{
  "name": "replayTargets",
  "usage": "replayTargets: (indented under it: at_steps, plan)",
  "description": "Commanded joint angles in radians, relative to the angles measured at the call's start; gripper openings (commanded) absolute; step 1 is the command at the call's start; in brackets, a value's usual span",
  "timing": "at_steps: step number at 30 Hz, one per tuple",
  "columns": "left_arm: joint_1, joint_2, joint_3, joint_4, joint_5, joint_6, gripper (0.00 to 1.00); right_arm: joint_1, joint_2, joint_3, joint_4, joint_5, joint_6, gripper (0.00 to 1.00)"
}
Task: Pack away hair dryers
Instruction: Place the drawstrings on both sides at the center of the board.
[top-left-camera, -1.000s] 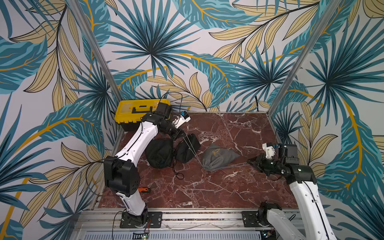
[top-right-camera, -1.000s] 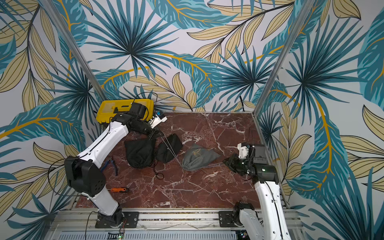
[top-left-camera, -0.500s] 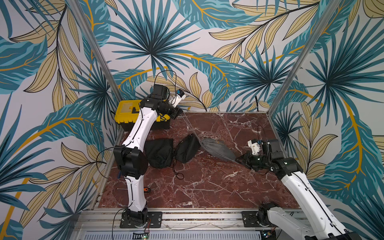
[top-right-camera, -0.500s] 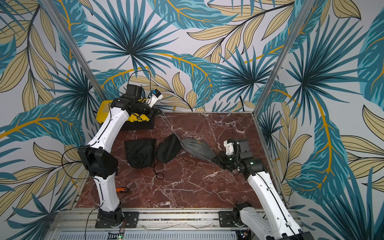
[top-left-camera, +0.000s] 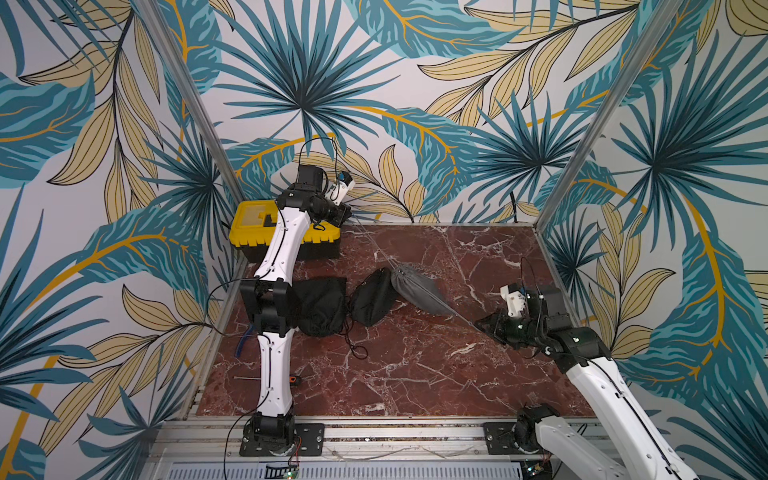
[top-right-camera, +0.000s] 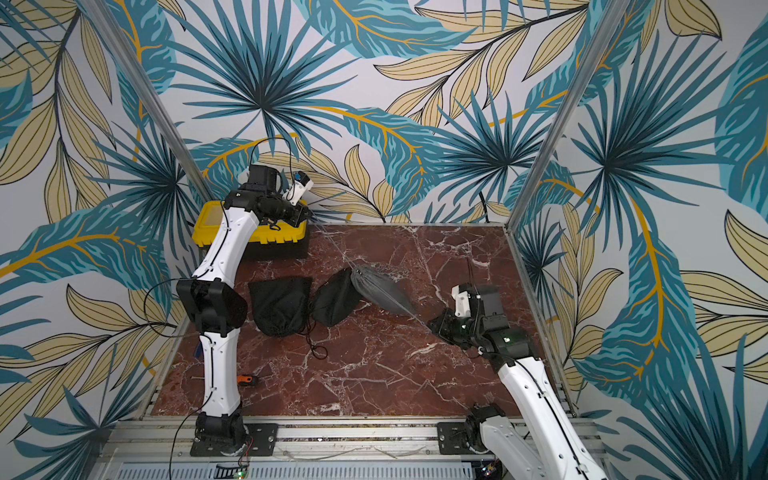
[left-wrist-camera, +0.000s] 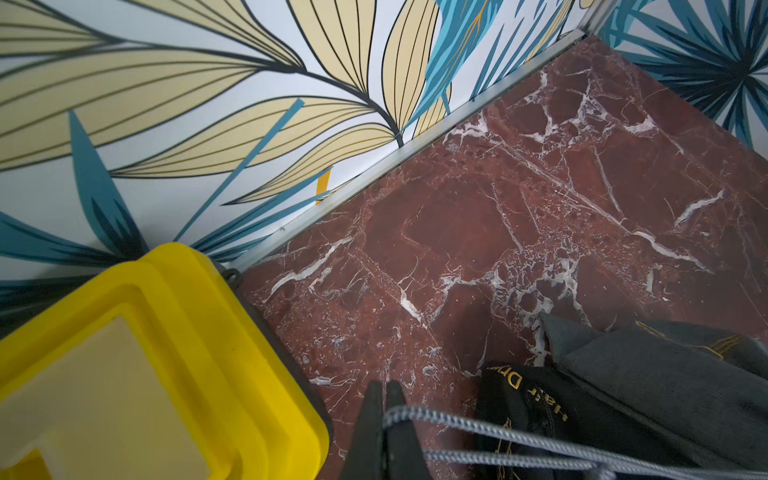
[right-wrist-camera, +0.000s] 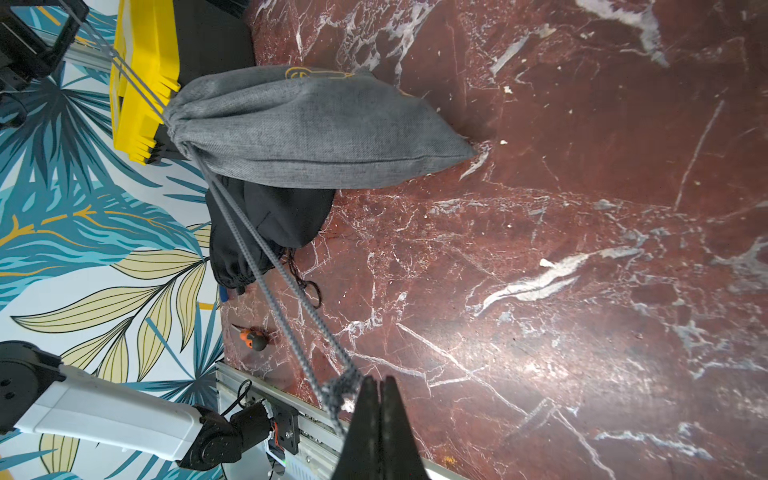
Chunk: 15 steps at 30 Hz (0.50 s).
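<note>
The cord's knot goes free from my right gripper next, as it eases in toward the grey pouch's bottom end (top-left-camera: 444, 307) (right-wrist-camera: 452, 150) and slackens the cord, because the pouch's opening is already cinched.
No hair dryers show; whether any sit inside the pouches is hidden. A grey drawstring pouch (top-left-camera: 417, 291) (top-right-camera: 376, 286) (right-wrist-camera: 307, 124) hangs tilted above the table, its mouth cinched, strung between both grippers by its grey cord (right-wrist-camera: 266, 291) (left-wrist-camera: 457, 422). My left gripper (top-left-camera: 348, 214) (top-right-camera: 308, 214) (left-wrist-camera: 384, 384) is raised beside the yellow toolbox and shut on one cord loop. My right gripper (top-left-camera: 478, 323) (top-right-camera: 430, 322) (right-wrist-camera: 378, 379) is low at the right, shut on the knotted end of the other cord.
Two black pouches (top-left-camera: 320, 305) (top-left-camera: 372, 301) (left-wrist-camera: 528, 411) lie at the centre-left, to the left of the grey one. The yellow toolbox (top-left-camera: 249, 226) (left-wrist-camera: 124, 353) stands closed in the back left corner. A small orange tool (top-left-camera: 294, 379) (right-wrist-camera: 249, 336) lies near the left arm's base.
The left gripper has moved back beside the toolbox while the right moved slightly left. The grey pouch left the table, its cords went taut and its mouth closed.
</note>
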Motion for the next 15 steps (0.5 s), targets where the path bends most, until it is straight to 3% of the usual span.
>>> replayTargets:
  at_steps: [1,7,15]
  plan:
    - [0.026,-0.014,0.039,0.036,-0.042,-0.006,0.00,0.003,-0.013,-0.040,-0.063,0.060,-0.001,0.00]
    - [0.008,-0.047,-0.014,0.037,0.037,-0.030,0.00,0.003,0.041,-0.062,0.040,0.006,0.024,0.00]
    - [-0.111,-0.141,-0.176,0.037,0.058,0.004,0.00,0.005,0.143,-0.050,0.176,-0.073,0.050,0.00]
